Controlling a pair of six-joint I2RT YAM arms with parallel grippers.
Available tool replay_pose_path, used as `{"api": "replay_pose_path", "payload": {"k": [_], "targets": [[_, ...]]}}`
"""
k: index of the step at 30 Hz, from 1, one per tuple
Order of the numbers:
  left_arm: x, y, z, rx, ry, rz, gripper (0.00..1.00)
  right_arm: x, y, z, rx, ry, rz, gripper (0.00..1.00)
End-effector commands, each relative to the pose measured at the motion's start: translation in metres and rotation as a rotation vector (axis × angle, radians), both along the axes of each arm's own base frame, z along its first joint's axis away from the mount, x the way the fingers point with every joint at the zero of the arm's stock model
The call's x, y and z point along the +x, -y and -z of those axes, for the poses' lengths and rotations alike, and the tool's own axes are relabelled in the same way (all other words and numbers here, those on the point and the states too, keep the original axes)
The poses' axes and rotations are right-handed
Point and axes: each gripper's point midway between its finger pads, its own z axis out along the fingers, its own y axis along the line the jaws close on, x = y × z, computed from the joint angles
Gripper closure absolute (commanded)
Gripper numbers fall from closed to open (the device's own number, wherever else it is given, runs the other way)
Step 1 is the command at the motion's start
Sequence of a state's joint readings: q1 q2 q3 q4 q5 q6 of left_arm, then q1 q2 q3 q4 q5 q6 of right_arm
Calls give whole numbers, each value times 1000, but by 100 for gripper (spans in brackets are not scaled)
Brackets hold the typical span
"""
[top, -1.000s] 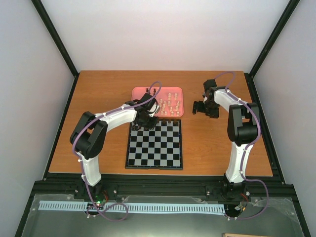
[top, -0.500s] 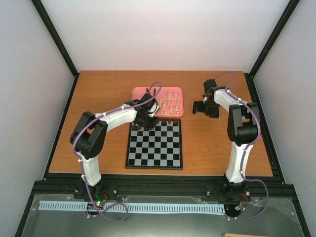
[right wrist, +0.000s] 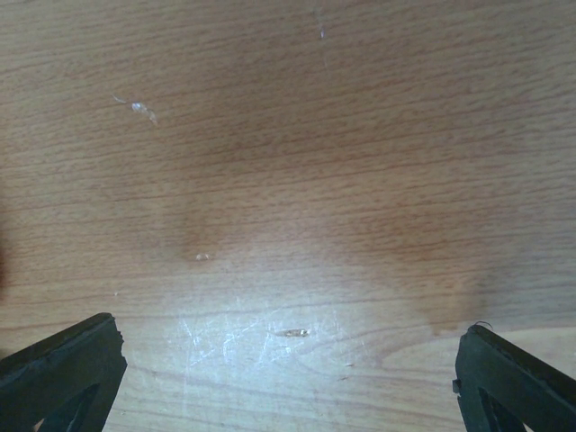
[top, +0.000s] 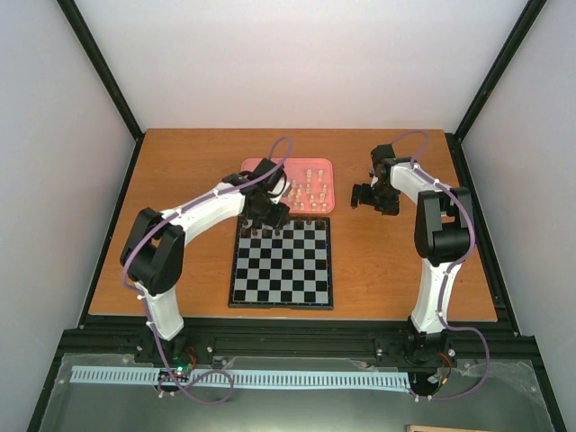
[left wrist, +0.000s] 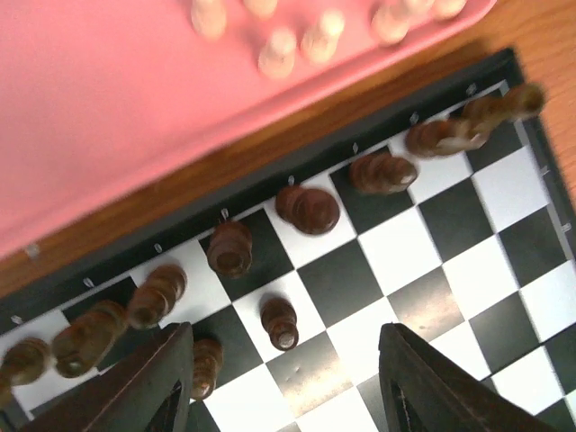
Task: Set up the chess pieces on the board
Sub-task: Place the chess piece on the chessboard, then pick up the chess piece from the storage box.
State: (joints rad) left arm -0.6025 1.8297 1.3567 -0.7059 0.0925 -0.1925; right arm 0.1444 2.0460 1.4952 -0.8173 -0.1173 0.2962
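My left gripper will move outward, then down into the far part of the pink tray to close there, because the row of pawns still has empty squares.
The board (top: pixel 281 270) lies mid-table, and a row of dark chess pieces (top: pixel 310 220) stands along its far edge. In the left wrist view that row runs across the board (left wrist: pixel 522 189) with a dark pawn (left wrist: pixel 279 322) one rank nearer and another pawn (left wrist: pixel 205 367) beside the left finger (left wrist: pixel 162 382). My left gripper (left wrist: pixel 288 382) hangs open above the first pawn, holding nothing; from above it (top: pixel 270 219) sits over the board's far left corner. Pale chess pieces (top: pixel 310 189) stand in the pink tray (top: pixel 256 166). My right gripper (right wrist: pixel 288 369) is open over bare wood.
The pink tray (left wrist: pixel 108 108) lies just beyond the board's far edge, with pale pieces (left wrist: pixel 279 54) near its rim. The right gripper (top: pixel 364 198) hovers right of the tray. Black frame posts and white walls surround the wooden table (top: pixel 180 180).
My left jaws have opened wide, leaving a dark pawn standing on the board. The left arm has risen, with little sideways movement. The right arm is still.
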Motion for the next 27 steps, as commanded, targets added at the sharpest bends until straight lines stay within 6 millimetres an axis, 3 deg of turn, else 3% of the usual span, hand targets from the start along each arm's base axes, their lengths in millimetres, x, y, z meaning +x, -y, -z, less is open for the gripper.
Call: {"api": "replay_pose_path", "payload": {"k": [1,6,12,15,17,22,27], "targets": [[15,7,-59,-36,112,1,40,5,-1,-15,10,46,2,0],[46,14,-96,-63,183,-30,39,7,-4,-15,21,47,7,0],[125,-4,-99,-42,195,-196,48,10,-3,-20,22,55,11,0],[164,-10,-88,11,206,-280,53,10,-4,-20,25,50,13,0],[178,-16,-73,33,203,-346,58,10,-5,-19,29,42,15,0],[187,-13,-29,42,142,-412,62,12,-4,-17,20,29,2,0],[193,-2,-9,7,115,-399,63,15,-3,-10,11,10,-3,0]]}}
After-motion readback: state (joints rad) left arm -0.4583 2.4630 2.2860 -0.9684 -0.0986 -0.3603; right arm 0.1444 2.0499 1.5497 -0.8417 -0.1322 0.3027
